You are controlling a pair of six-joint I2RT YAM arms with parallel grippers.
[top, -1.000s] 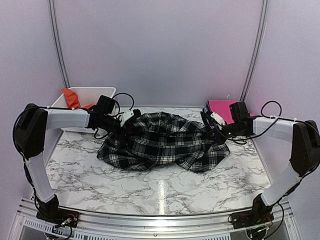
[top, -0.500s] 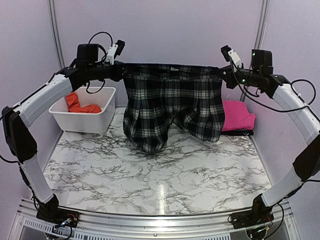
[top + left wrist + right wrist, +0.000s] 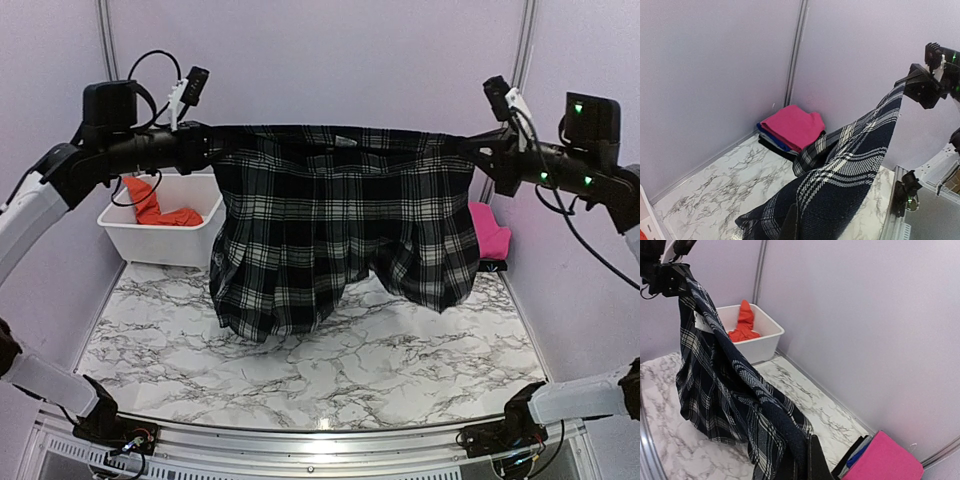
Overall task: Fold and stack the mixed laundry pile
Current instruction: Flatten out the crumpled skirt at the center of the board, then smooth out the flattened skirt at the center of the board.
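The robot's left gripper will swing its corner of the plaid skirt [image 3: 340, 230] outward and let go in the air, so that it drops onto the back marble beside the bin.
The black-and-white plaid skirt [image 3: 340, 230] hangs stretched wide in the air between both arms, its lower edge dangling just above the marble table [image 3: 330, 370]. My left gripper [image 3: 205, 145] is shut on the skirt's upper left corner, and my right gripper [image 3: 482, 152] is shut on the upper right corner. In the left wrist view the plaid cloth [image 3: 850, 165] runs from my dark finger [image 3: 791, 225] up to the far gripper [image 3: 920, 87]. The right wrist view shows the cloth [image 3: 725, 390] pinched at the bottom. The orange t-shirt [image 3: 150, 205] lies in the bin.
A white plastic bin [image 3: 160, 243] stands at the back left of the table. A folded pink garment [image 3: 490, 235] tops a small stack [image 3: 790, 125] at the back right corner. Lilac walls close the back and both sides.
Both arms have lifted the plaid skirt off the table, then risen further and pulled apart, so the skirt now hangs spread wide and closer to the camera.
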